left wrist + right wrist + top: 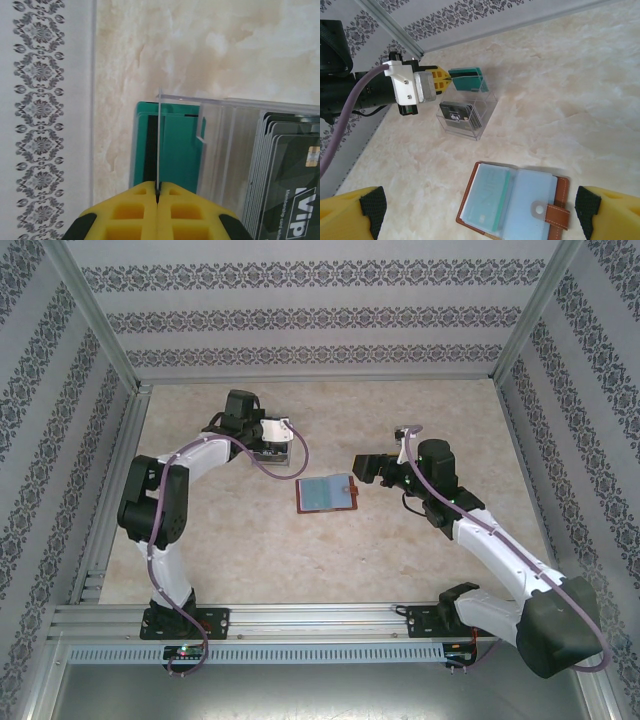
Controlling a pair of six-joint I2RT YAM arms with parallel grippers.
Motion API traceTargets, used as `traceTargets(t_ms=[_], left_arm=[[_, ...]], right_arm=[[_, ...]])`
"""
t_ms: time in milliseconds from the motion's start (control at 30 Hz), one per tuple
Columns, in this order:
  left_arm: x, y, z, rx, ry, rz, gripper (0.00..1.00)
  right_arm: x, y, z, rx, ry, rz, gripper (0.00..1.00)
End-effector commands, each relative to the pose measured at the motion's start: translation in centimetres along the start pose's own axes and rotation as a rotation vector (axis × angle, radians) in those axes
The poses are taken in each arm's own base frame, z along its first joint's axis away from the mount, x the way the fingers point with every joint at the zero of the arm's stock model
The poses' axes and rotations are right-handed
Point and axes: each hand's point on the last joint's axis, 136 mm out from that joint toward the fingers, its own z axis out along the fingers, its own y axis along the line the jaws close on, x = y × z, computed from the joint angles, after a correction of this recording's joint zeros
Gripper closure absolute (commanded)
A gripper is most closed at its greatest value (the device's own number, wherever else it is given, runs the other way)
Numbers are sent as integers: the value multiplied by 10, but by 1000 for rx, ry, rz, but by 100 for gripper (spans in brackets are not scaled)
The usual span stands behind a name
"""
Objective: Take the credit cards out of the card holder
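Note:
I should lower the edge-on credit card with my left gripper beside the standing teal cards in the far section of the box, then let go of it.
The card holder (327,493) lies open and flat on the table, brown leather with grey-blue pockets (535,195). A teal card (492,200) sits in its left pocket. My right gripper (477,207) hovers open well above the table, a yellow finger (350,215) at each side; the top view has the gripper (364,468) just off the holder's right edge. My left gripper (158,192) is shut on a thin teal credit card (159,145) seen edge-on. It holds the card over the far compartment of a clear box (470,117), where more teal cards (180,150) stand.
The clear box (270,455) stands left of the holder, with several dark VIP cards (290,200) in its near compartment. The patterned side wall (45,120) and a metal frame rail (110,510) run close on the left. Bare marble tabletop (420,570) lies to the front.

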Motion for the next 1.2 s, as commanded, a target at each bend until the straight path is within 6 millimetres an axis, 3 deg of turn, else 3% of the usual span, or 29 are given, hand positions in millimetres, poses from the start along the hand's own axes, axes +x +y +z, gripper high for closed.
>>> traceTargets(t_ms=[0,400,500,567,667,867,1167], left_arm=[[2,5,5,-13,-17,17,100],[16,5,14,-18,17,-8,98],[17,7,14,-21,17,-17,84],[18,13,13,-31,19,-39,84],[16,23,15,-57,18,-72,69],[19,44,18,-129,31,-134,54],[16,56,6,-164,13,-229,46]], right_arm=[[-19,7,-2,-15,-43,-3,2],[-18,5,1,-15,-34,11,2],[-17,5,3,-20,-29,19,2],[-16,5,5,-24,-22,25,2],[-16,7,7,-33,-13,33,2],[-15,8,8,-42,-3,43,2],[-12,6,9,-40,9,61,2]])
